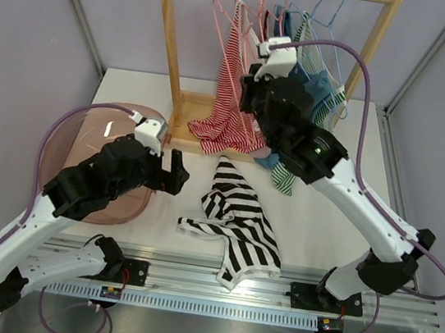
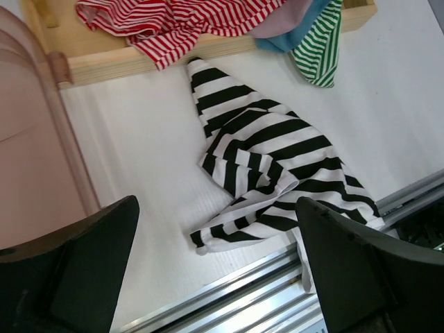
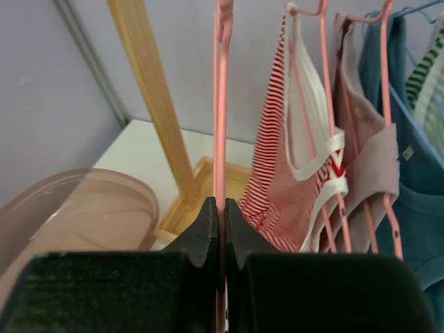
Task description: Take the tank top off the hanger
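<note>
I should next move my right gripper outward toward the rack and its upright by the bin, then release the wire, because the pink hanger is bare.
A black-and-white striped tank top (image 1: 236, 218) lies crumpled on the white table, off any hanger; it also shows in the left wrist view (image 2: 270, 159). My right gripper (image 1: 251, 83) is up at the wooden rack, shut on the thin wire of a bare pink hanger (image 3: 220, 104) that runs between its jaws (image 3: 222, 208). A red-and-white striped tank top (image 3: 291, 180) hangs on the neighbouring pink hanger, its hem pooled on the rack base (image 1: 223, 129). My left gripper (image 1: 178, 174) is open and empty, hovering just left of the striped top (image 2: 216, 208).
The wooden rack (image 1: 170, 35) stands at the back with mauve, blue (image 3: 416, 201) and green-striped garments on hangers. A translucent pink bin (image 1: 86, 135) sits at the left under my left arm. A metal rail (image 1: 271, 293) runs along the near table edge.
</note>
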`<state>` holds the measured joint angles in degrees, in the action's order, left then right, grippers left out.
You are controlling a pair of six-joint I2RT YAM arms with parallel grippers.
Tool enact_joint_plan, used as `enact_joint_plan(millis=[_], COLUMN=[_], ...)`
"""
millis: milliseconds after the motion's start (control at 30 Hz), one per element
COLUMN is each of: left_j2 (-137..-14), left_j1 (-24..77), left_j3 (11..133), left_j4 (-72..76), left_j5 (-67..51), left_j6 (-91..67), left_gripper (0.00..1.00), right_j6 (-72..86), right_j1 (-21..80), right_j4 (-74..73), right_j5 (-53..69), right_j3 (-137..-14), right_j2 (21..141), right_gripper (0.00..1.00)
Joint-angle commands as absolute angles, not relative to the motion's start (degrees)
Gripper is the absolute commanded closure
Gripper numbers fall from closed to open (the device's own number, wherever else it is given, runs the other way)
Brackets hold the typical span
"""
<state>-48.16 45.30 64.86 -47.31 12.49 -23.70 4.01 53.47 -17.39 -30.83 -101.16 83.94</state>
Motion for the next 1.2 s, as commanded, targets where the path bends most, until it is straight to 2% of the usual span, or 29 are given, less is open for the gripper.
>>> enact_joint_plan(millis=[0, 133, 233, 300, 500, 633, 1167], left_j2=[-44.75, -42.72, -42.10, -42.19, -42.36, -43.24, -43.24], left_j1=[45.53, 45.53, 45.53, 45.53, 45.44, 45.44, 45.35], left_j3=[64.70, 61.35, 58.81, 58.01, 55.46, 55.28, 54.84], left_j4=[-50.54, -49.05, -47.03, -46.67, -44.48, -44.30, -43.95], left_j5=[18.54, 18.99, 18.90, 19.25, 16.35, 15.73, 14.85], left_j6=[-19.34, -18.72, -18.63, -18.89, -18.90, -18.72, -18.63], left_gripper=[0.01, 0.01, 0.01, 0.01, 0.01, 0.01, 0.01], right_j6=[-1.39, -2.11, -5.08, -6.06, -4.48, -6.94, -5.98], right_j1=[53.70, 51.51, 50.98, 49.49, 42.90, 42.63, 42.63], right_j4=[-27.14, -38.55, -40.77, -40.70, -34.36, -34.81, -31.55], right_j5=[-39.28, -37.36, -37.88, -37.44, -28.93, -26.55, -23.55], right_j3=[-115.80, -140.80, -154.97, -158.89, -154.42, -159.43, -158.20], right_j2=[91.56, 107.70, 116.85, 119.61, 119.26, 122.86, 125.95], right_gripper=[1.00, 1.00, 1.00, 1.00, 1.00, 1.00, 1.00])
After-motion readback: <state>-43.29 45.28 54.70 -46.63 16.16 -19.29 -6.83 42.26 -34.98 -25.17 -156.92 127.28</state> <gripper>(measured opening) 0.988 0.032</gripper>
